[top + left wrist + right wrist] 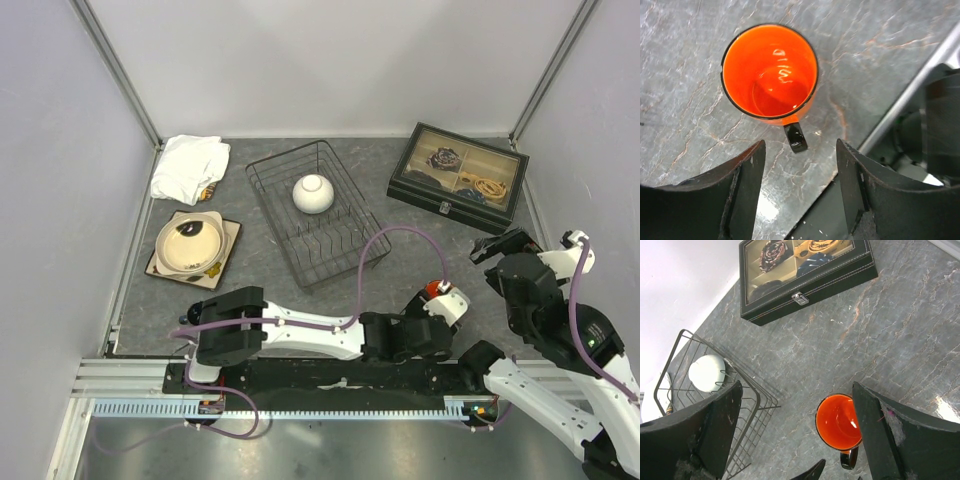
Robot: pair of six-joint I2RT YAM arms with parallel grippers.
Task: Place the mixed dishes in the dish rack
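I need to lower my open left gripper until its fingers straddle the orange mug's black handle [796, 138], then close, as that handle is below the gap between its fingertips.
The orange mug [770, 72] stands upright on the grey table, its black handle [796, 137] pointing toward my left gripper [800, 167]. That gripper is open and empty, just short of the handle. In the top view only a sliver of the mug [436, 288] shows past the left wrist. My right gripper [796, 390] is open and empty, hovering above the mug [837, 422]. The black wire dish rack [340, 255] holds the white bowl [313, 193]. The cream brown-rimmed plate [188, 246] lies on the square tan plate [230, 238] at the left.
A white folded cloth [190, 165] lies at the back left. The black glass-lidded box [458, 175] stands at the back right. The left arm stretches along the table's near edge, with the metal rail [920, 80] beside the mug.
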